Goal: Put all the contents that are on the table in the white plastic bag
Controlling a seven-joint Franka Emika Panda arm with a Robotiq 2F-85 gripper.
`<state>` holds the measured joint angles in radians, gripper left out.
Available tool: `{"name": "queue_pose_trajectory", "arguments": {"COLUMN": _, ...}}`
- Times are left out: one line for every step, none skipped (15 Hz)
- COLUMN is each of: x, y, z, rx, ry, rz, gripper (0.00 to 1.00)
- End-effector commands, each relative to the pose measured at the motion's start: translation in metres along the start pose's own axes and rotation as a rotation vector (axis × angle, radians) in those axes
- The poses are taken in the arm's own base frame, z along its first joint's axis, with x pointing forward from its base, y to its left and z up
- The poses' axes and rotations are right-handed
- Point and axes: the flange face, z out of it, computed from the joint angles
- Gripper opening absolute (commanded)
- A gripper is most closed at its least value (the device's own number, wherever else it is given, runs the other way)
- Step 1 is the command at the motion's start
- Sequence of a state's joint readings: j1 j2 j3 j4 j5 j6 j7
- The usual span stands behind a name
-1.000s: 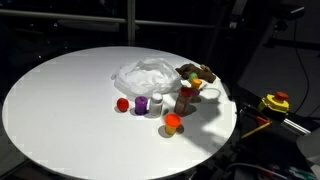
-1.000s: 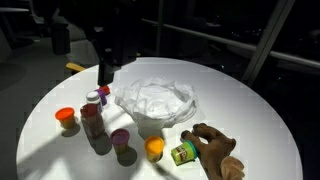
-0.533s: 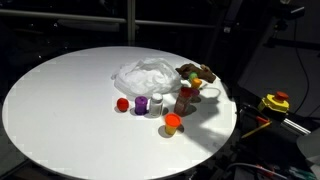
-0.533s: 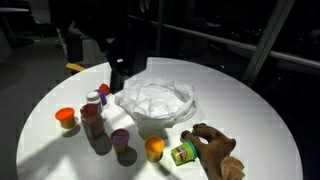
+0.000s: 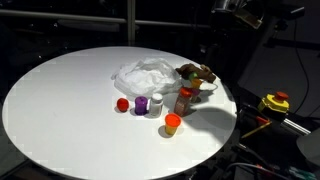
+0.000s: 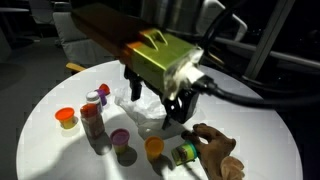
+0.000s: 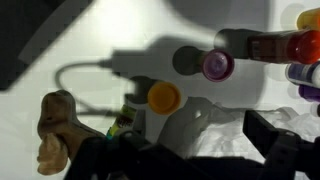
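The green-labelled item (image 6: 185, 153) (image 7: 123, 120) is below my gripper, nearer one open finger, so my gripper needs to move toward the left in the wrist view and go down onto the item.
The white plastic bag (image 5: 148, 73) lies crumpled on the round white table (image 5: 60, 100). In front of it stand the red ball (image 5: 122, 103), purple cup (image 5: 142, 104), white bottle (image 5: 157, 100), brown bottle (image 5: 183, 98) and orange-lidded jar (image 5: 172, 123). The brown lumpy piece (image 6: 221, 150) lies by a small orange-lidded tub (image 6: 154, 148). My gripper (image 6: 152, 98) hangs open over the bag (image 6: 150, 112), nothing between its fingers. The wrist view shows the bag (image 7: 215, 140) under my gripper (image 7: 190, 152), with the purple cup (image 7: 217, 65) and the orange-lidded tub (image 7: 163, 97) beyond.
A small green-labelled item (image 6: 183, 153) lies next to the brown piece. A yellow and red device (image 5: 275, 102) sits off the table's edge. The arm throws a broad shadow over the items. Dark rails surround the table.
The arm has swung from the left of the bag towards the right and now fills the middle of the second exterior view. Its shadow has shifted. The gripper stayed open.
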<state>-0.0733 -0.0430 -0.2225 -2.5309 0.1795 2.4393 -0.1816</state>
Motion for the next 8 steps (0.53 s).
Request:
{"name": "queue_pose_trajectory", "arguments": {"x": 0.035, "y": 0.019, "z": 0.030, "rx": -0.009, "ry": 0.010, "rz": 0.094, "gripper": 1.00}}
{"name": "queue_pose_trajectory", "arguments": {"x": 0.038, "y": 0.026, "z": 0.039, "rx": -0.011, "ry": 0.012, "rz": 0.114, "gripper": 1.00}}
{"name": "queue_pose_trajectory", "arguments": {"x": 0.043, "y": 0.032, "z": 0.046, "rx": -0.016, "ry": 0.016, "rz": 0.134, "gripper": 1.00}}
{"name": "queue_pose_trajectory", "arguments": {"x": 0.043, "y": 0.038, "z": 0.054, "rx": -0.018, "ry": 0.013, "rz": 0.150, "gripper": 1.00}}
{"name": "queue_pose_trajectory", "arguments": {"x": 0.047, "y": 0.044, "z": 0.060, "rx": -0.021, "ry": 0.013, "rz": 0.165, "gripper": 1.00}}
{"name": "queue_pose_trajectory", "arguments": {"x": 0.048, "y": 0.048, "z": 0.067, "rx": -0.025, "ry": 0.010, "rz": 0.179, "gripper": 1.00}}
{"name": "queue_pose_trajectory", "arguments": {"x": 0.050, "y": 0.053, "z": 0.073, "rx": -0.029, "ry": 0.005, "rz": 0.190, "gripper": 1.00}}
{"name": "queue_pose_trajectory", "arguments": {"x": 0.049, "y": 0.057, "z": 0.079, "rx": -0.034, "ry": 0.003, "rz": 0.198, "gripper": 1.00}}
